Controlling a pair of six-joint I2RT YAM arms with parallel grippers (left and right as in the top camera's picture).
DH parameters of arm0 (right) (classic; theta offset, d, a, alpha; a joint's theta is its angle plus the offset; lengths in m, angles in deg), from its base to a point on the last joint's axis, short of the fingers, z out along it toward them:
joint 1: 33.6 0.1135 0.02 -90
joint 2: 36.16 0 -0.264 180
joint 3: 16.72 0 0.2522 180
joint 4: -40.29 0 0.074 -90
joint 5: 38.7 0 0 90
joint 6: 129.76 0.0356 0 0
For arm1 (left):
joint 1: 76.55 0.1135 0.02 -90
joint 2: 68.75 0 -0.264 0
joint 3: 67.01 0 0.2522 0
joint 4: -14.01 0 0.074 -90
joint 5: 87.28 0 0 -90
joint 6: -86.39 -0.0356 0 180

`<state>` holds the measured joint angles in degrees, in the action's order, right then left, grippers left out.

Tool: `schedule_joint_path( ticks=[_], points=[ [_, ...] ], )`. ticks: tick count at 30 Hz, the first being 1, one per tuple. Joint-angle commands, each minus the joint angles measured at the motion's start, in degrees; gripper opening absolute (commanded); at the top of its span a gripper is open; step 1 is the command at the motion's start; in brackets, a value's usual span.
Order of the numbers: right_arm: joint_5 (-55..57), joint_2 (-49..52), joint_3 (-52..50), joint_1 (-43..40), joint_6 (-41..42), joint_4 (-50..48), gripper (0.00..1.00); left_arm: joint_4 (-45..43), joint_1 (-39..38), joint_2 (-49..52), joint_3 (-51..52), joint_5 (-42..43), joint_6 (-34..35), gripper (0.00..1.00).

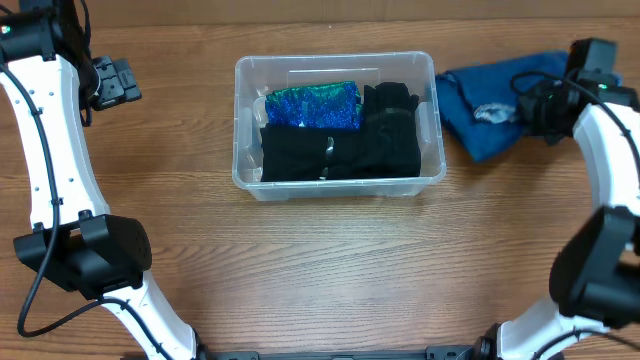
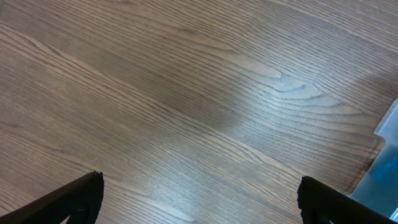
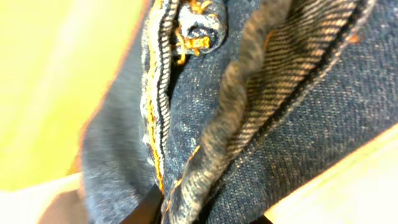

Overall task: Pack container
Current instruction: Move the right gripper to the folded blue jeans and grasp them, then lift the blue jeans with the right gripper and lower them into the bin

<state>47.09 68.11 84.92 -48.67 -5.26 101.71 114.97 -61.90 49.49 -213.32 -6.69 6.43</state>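
My right gripper lifts the unpacked jeans across to the left in the overhead view, over the container's far half (image 1: pixel 352 88), and releases them next.
The clear plastic container (image 1: pixel 430 110) sits at the table's middle back. It holds folded black clothes (image 1: pixel 340 150) and a shiny blue-green sequinned item (image 1: pixel 313 106). Blue jeans (image 1: pixel 495 105) lie on the table right of it. My right gripper (image 1: pixel 530 105) is lifting the jeans, shut on a fold of denim (image 3: pixel 249 106) that fills much of the right wrist view. My left gripper (image 1: pixel 118 82) is open and empty over bare table left of the container; its two fingertips (image 2: pixel 199 199) show wide apart, and the container's corner (image 2: pixel 388 155) shows at that view's right edge.
The wooden table (image 1: pixel 320 270) runs wide in front of the container. Both arm bases stand at the front edge, well in from the corners.
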Motion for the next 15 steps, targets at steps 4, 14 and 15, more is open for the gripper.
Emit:
schedule_joint_path(
  ticks=[4, 14, 15],
  points=[
    [0.68, -11.93, 6.01, 0.02, -0.72, 2.08, 0.04, -0.07, -0.04, -0.24, 0.13, 0.02, -0.85, 1.0],
    [-1.88, -26.45, 6.78, 4.98, -1.99, 2.62, 0.04, -0.07, -0.04, -0.24, 0.13, 0.02, -0.85, 1.0],
    [-1.88, -27.82, 6.78, 5.55, -1.97, 2.62, 0.04, -0.09, -0.04, -0.24, 0.13, 0.02, -0.85, 1.0]
  ],
)
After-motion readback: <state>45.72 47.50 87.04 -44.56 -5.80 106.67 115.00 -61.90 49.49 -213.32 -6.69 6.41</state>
